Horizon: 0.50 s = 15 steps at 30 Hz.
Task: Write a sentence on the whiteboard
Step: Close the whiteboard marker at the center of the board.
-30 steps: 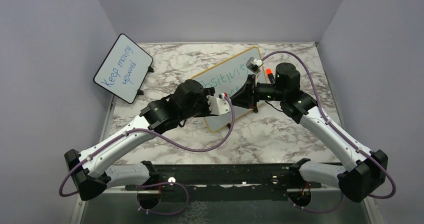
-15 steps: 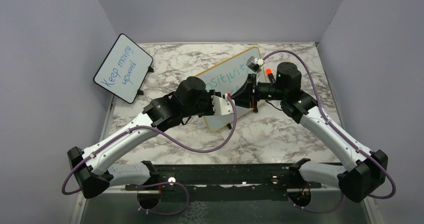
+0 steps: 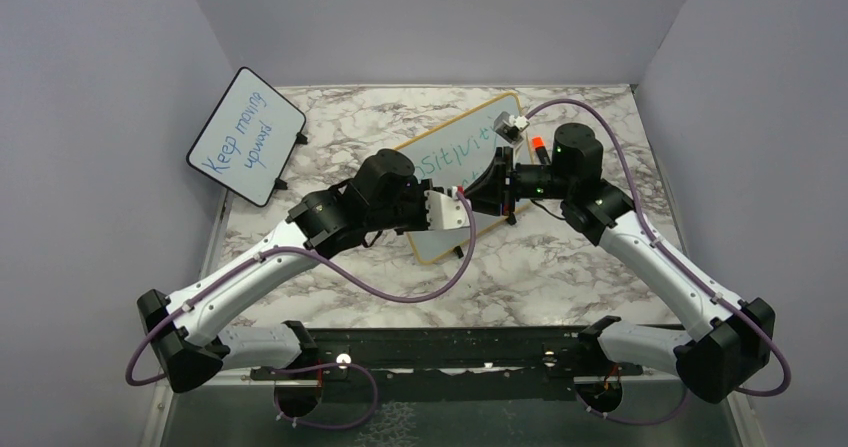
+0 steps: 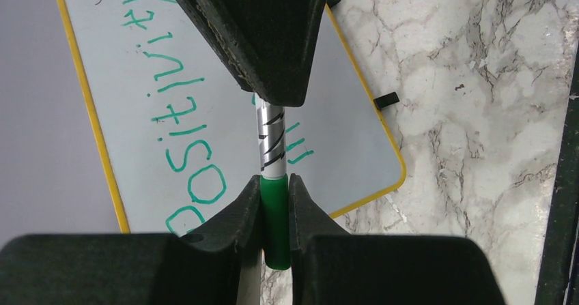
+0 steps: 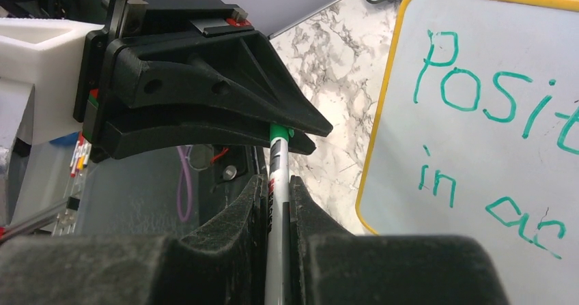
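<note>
The robot next needs to move the capped marker in its right gripper back and down and release it by the board's near edge (image 3: 490, 273), as the marble there is clear.
The whiteboard (image 3: 437, 242), white with a yellow frame, stands on small black feet on the marble table under both grippers. The sentence (image 4: 184, 121) is green handwriting; I read "Posit" above "in ac" in the right wrist view (image 5: 478, 100). A marker (image 4: 272, 138) with a silver barrel and a green cap (image 4: 275, 220) hangs above the board. My left gripper (image 4: 275, 182) is shut on the green cap. Facing it tip to tip, my right gripper (image 5: 276, 182) is shut on the barrel (image 5: 276, 162). From above, the left gripper (image 3: 470, 202) and the right gripper (image 3: 490, 189) meet over the board's middle.
A smaller black-framed board (image 3: 246, 137) with blue writing leans at the back left wall. A black marker with an orange-red cap (image 3: 538, 144) lies behind the right arm. Purple cables loop over the near half of the table. Grey walls close in three sides.
My left arm has shifted right toward the right gripper, and its jaws have closed onto the marker's green cap. The right arm has hardly moved.
</note>
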Motion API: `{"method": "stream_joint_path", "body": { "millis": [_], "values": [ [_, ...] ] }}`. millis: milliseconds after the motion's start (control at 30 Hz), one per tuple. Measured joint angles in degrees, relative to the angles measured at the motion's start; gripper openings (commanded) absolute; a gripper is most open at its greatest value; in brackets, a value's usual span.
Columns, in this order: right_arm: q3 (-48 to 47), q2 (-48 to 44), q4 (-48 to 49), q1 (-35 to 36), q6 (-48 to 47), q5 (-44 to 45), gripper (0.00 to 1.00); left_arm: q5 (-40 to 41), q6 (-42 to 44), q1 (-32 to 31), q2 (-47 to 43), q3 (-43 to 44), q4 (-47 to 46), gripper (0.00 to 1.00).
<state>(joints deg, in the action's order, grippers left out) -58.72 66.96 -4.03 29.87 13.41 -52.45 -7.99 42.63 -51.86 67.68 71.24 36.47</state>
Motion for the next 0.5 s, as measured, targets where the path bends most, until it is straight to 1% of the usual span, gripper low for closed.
{"method": "stream_joint_path", "body": {
  "millis": [133, 433, 467, 500],
  "values": [
    [0.0, 0.5, -0.2, -0.4, 0.7, -0.5, 0.00, 0.9, -0.1, -0.7, 1.2, 1.4, 1.5, 0.00],
    [-0.8, 2.6, -1.2, -0.3, 1.1, -1.3, 0.00, 2.9, -0.9, -1.1, 1.7, 1.4, 2.8, 0.00],
    [-0.8, 2.6, -1.2, -0.3, 1.1, -1.3, 0.00, 3.0, -1.0, -1.2, 1.7, 1.4, 2.8, 0.03],
    [-0.8, 2.6, -1.2, -0.3, 1.1, -1.2, 0.00, 3.1, -1.0, -1.2, 1.7, 1.4, 2.7, 0.08]
  ]
}}
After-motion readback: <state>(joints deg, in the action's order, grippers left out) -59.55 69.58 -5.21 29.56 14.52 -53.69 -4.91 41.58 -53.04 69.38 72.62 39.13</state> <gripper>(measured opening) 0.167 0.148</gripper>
